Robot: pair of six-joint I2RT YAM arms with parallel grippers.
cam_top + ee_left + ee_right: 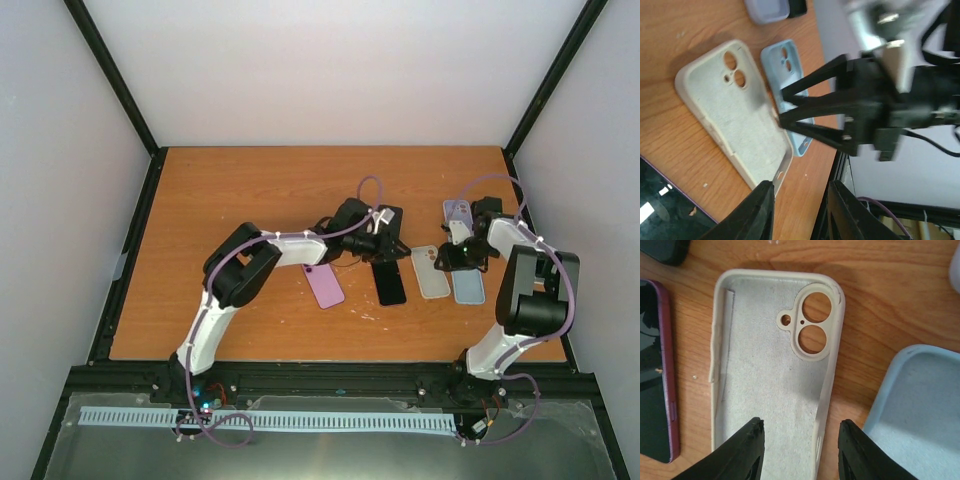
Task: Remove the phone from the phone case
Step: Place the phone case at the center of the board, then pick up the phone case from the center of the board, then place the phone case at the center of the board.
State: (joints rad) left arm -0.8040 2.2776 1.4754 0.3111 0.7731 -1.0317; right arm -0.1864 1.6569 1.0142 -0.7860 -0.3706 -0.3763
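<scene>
The beige case's rim (819, 437) by the light-blue case is between the open fingers of my right gripper, so next I will lower that gripper onto it and close.
A dark-screened phone (655, 375) with a purple rim lies face up on the table; in the top view it is the black slab (390, 283) in the middle. To its right lies an empty beige phone case (770, 375), inside up. My right gripper (802, 440) hangs open over the middle of that case's right edge, its jaws either side of the rim and holding nothing. My left gripper (800, 200) is open too, with only bare wood between its fingers, just past the beige case's (735, 110) corner. In the top view it (385, 245) sits above the phone.
An empty light-blue case (915, 405) lies right of the beige one. A lavender case (457, 212) is behind them. A pink-purple slab (323, 285) lies left of the phone, and a dark object (390, 215) lies under the left wrist. The table's right edge (837, 165) is close.
</scene>
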